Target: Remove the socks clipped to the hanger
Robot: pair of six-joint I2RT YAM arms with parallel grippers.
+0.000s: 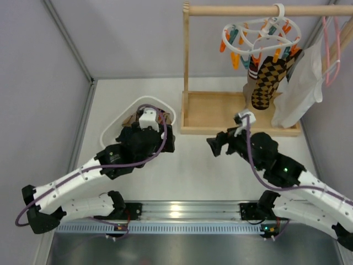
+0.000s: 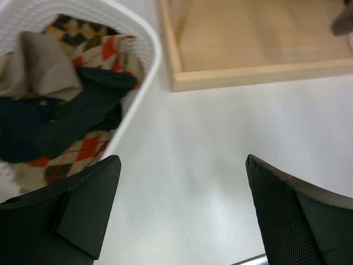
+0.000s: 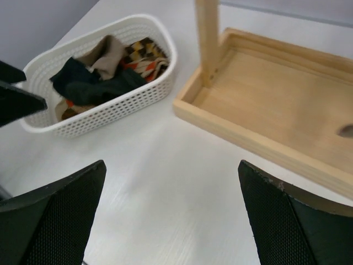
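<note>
The robot needs to swing its left gripper away from the basket (image 1: 113, 127) next and outward over the wooden tray to the lower end of the striped sock, which hangs free below the clothespins.
The white oval hanger (image 1: 259, 34) with orange and teal clothespins hangs from the wooden rail at the top right. A brown-black argyle sock (image 1: 266, 80) and a sock with red-white stripes (image 1: 253, 65) hang clipped to it. Several socks (image 2: 60, 105) lie in the white basket (image 1: 113, 127), also in the right wrist view (image 3: 105, 69). My left gripper (image 2: 182, 210) is open and empty over the bare table beside the basket. My right gripper (image 3: 171, 215) is open and empty over the table in front of the wooden tray.
A wooden stand with a tray base (image 1: 220, 113) and upright post (image 1: 186, 55) holds the rail (image 1: 265, 10). A white cloth garment (image 1: 300, 91) and a thin pink hanger (image 1: 331, 44) hang at the far right. Grey walls enclose the table.
</note>
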